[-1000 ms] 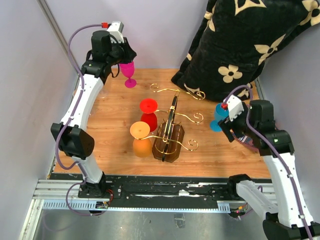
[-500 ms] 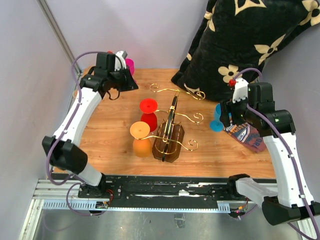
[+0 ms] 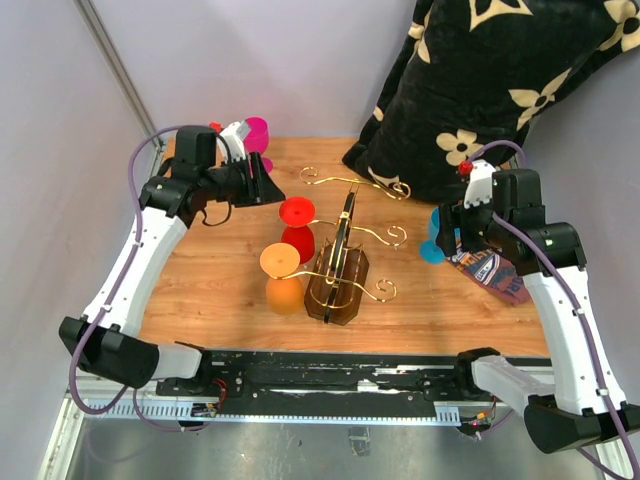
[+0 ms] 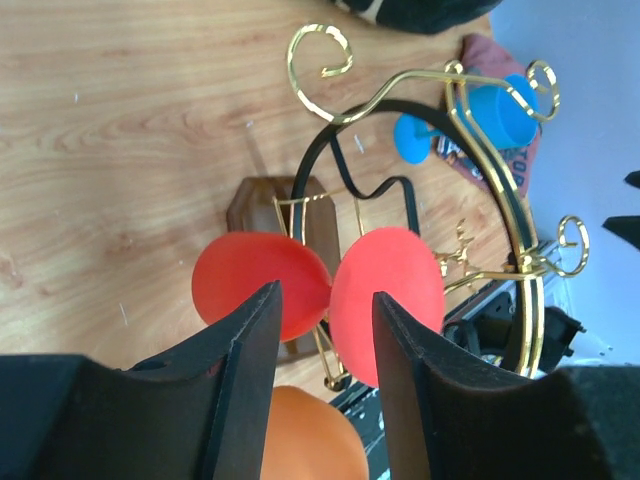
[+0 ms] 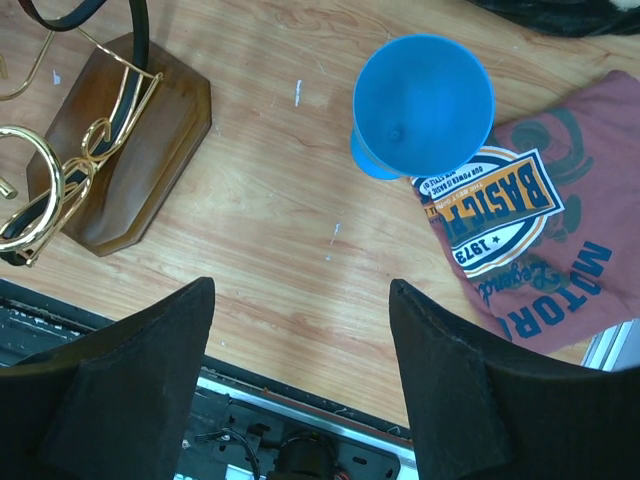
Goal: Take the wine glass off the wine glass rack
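The nearest edge of the red glass's foot disc is a little toward the rack, so my left gripper should move onto it next.
The gold wire wine glass rack stands mid-table on a dark brown base. A red wine glass and an orange wine glass hang upside down on its left arms. My left gripper is open and empty just left of the red glass. In the left wrist view the red glass has its stem in line with the gap of the left gripper. My right gripper is open and empty above bare wood, near a blue glass on the table.
A pink glass stands at the back left behind my left arm. The blue glass stands right of the rack, beside a printed red T-shirt. A black flowered cushion fills the back right corner. Walls close in on both sides.
My left arm has left the pink glass standing at the back and swung right and forward to the red glass. My right arm has risen off the blue glass.
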`<state>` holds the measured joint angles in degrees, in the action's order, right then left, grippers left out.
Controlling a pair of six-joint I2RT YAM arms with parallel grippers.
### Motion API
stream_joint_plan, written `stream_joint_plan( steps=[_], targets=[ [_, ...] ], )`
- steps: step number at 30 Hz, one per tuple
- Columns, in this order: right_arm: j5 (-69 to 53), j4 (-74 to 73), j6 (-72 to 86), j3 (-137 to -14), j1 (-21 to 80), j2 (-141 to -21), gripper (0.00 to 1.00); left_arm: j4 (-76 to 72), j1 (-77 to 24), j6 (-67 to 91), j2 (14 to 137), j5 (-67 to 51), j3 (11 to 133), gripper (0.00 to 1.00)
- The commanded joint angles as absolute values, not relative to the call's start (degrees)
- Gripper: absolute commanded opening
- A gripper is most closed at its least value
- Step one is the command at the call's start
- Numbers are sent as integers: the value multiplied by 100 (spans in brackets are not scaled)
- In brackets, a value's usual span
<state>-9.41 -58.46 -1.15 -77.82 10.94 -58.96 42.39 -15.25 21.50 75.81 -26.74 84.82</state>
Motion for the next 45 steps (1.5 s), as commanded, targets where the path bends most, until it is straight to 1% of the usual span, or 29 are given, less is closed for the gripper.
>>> stream_joint_plan(
  steps=[1,9,11,12,15,18,20,23,27,29,31,35,39,41,45],
  targets=[
    [-995,-5695,79,-7784,1144,-5760,72,4294,-1573,1982,7596,-2930,8263,48],
    [-963,-5601,205,-7666,1150,-5719,71,3837,-1590,2098,7485,-3657,8028,46],
    [-937,-5592,219,-7657,1150,-5713,71,3730,-1591,2184,7471,-3860,7970,43],
    [-909,-5590,220,-7652,1149,-5713,71,3694,-1591,2214,7464,-3938,7938,40],
    [-805,-5575,221,-7612,1145,-5673,72,3594,-1592,2305,7424,-4121,7845,27],
    [-741,-5559,222,-7547,1149,-5639,72,3662,-1599,2290,7387,-4057,7888,10],
    [-742,-5548,220,-7512,1144,-5638,72,3660,-1599,2287,7350,-4022,7921,2],
    [-765,-5512,245,-7469,1150,-5628,72,3762,-1600,2215,7371,-3937,8034,0],
    [-789,-5499,255,-7449,1143,-5602,72,3985,-1600,2056,7400,-3469,8249,0],
    [-784,-5489,255,-7435,1151,-5576,72,3857,-1600,2148,7372,-3466,8243,1],
    [-780,-5468,255,-7408,1149,-5554,72,3491,-1595,2397,7353,-3696,8137,1],
    [-736,-5474,247,-7403,1150,-5531,72,2844,-1598,2979,7480,-4552,7815,1],
    [-648,-5476,212,-7394,1148,-5494,73,2524,-1600,3220,7605,-5031,7680,1],
    [-633,-5476,203,-7381,1148,-5493,73,2970,-1600,2881,7713,-4854,7976,1],
    [-650,-5467,211,-7332,1149,-5484,73,3698,-1586,2330,7682,-4082,8527,1]
  ],
)
